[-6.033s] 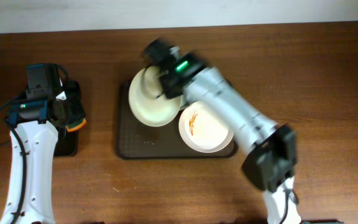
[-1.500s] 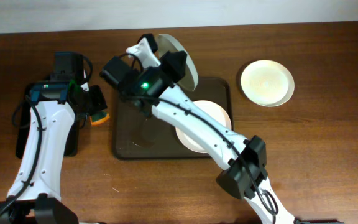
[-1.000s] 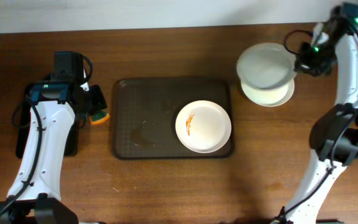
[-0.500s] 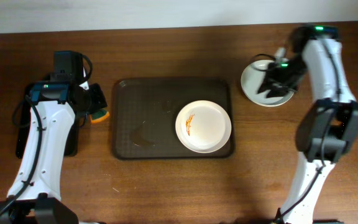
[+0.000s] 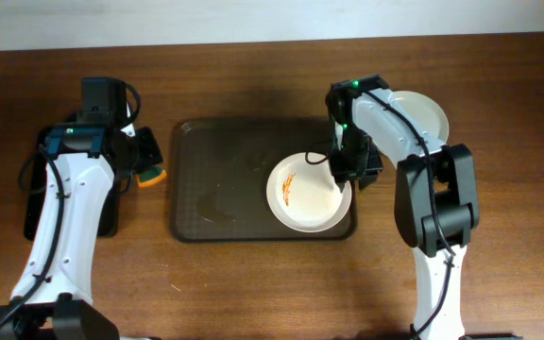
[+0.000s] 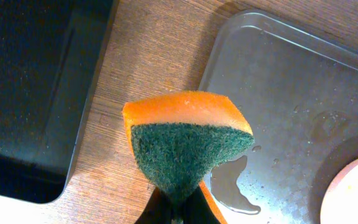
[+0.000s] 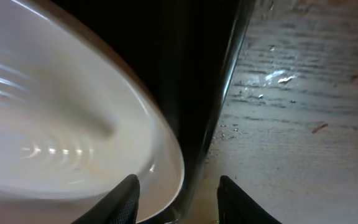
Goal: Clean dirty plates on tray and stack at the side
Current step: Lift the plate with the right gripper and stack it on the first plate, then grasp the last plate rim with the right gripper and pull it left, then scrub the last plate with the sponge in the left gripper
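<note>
My right gripper eases toward the plate next and closes on the plate's rim alone. It lies between my open fingers, with the tray's rim beside it.
The dark brown tray (image 5: 215,151) holds one white plate (image 5: 305,198) with an orange-red smear, at its right end. My right gripper (image 5: 348,172) is open at that plate's right rim. In the right wrist view its fingers (image 7: 178,200) straddle the plate's rim (image 7: 73,124) and the tray's rim (image 7: 210,93). Stacked pale plates (image 5: 425,109) lie on the table to the right of the tray, partly hidden by the right arm. My left gripper (image 5: 143,165) is shut on an orange sponge with a green pad (image 6: 188,140), just left of the tray (image 6: 278,87).
A smaller black tray (image 5: 104,219) lies at the far left under the left arm; it also shows in the left wrist view (image 6: 36,93). A water puddle (image 5: 217,203) sits on the brown tray's left half.
My right arm set a plate on the stack at the right, then swung left to the right rim of the smeared plate on the tray. The left arm has moved a little.
</note>
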### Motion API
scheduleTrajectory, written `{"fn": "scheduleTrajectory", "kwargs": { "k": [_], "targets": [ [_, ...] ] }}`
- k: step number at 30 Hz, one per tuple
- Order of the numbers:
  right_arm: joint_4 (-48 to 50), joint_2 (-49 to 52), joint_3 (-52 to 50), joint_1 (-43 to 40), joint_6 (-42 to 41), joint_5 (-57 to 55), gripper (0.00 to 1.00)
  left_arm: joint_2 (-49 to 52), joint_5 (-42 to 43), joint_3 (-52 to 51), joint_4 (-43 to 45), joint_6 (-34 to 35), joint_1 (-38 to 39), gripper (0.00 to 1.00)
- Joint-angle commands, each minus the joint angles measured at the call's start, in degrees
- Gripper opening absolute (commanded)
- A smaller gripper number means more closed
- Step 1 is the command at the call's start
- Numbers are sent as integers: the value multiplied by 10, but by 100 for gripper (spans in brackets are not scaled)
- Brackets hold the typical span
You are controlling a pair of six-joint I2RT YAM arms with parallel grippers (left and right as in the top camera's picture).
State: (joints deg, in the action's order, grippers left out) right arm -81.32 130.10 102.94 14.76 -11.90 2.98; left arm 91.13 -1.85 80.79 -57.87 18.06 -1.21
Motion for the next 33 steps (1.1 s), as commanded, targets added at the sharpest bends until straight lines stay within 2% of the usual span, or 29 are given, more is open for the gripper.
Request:
{"fn": "scheduleTrajectory", "kwargs": {
  "k": [1,3,6,9,12,14,16,19,20,25,29,33],
  "targets": [
    [9,-18,-15,-2,-4,3,41,-8,7,-2,-1,5,-2,0],
    [14,-18,-15,-2,-4,11,34,-8,6,-2,-1,5,-2,0],
    [14,-18,-15,-2,-4,41,31,-8,6,-2,-1,5,-2,0],
    [15,-18,-15,-2,-4,41,19,-8,7,-2,-1,5,-2,0],
    [19,-18,-21,-2,-3,41,19,-8,7,-2,-1,5,-2,0],
    [84,-18,-64,-1,-2,63,19,-8,7,-2,-1,3,-2,0],
    [103,-18,-67,0,-2,92,18,-8,7,-2,-1,3,-2,0],
    [134,-18,-67,6,-2,158,11,-8,20,-2,-1,3,-2,0],
    [153,-18,-67,16,-2,177,5,-8,47,-2,2,3,-2,0],
    [264,-8,-67,91,-11,164,4,9,69,-4,17,3,17,0],
    [302,5,-67,135,-13,152,4,50,73,-5,24,3,63,0],
    [309,5,-67,141,-35,129,4,121,88,-5,56,3,118,0]
  ]
}}
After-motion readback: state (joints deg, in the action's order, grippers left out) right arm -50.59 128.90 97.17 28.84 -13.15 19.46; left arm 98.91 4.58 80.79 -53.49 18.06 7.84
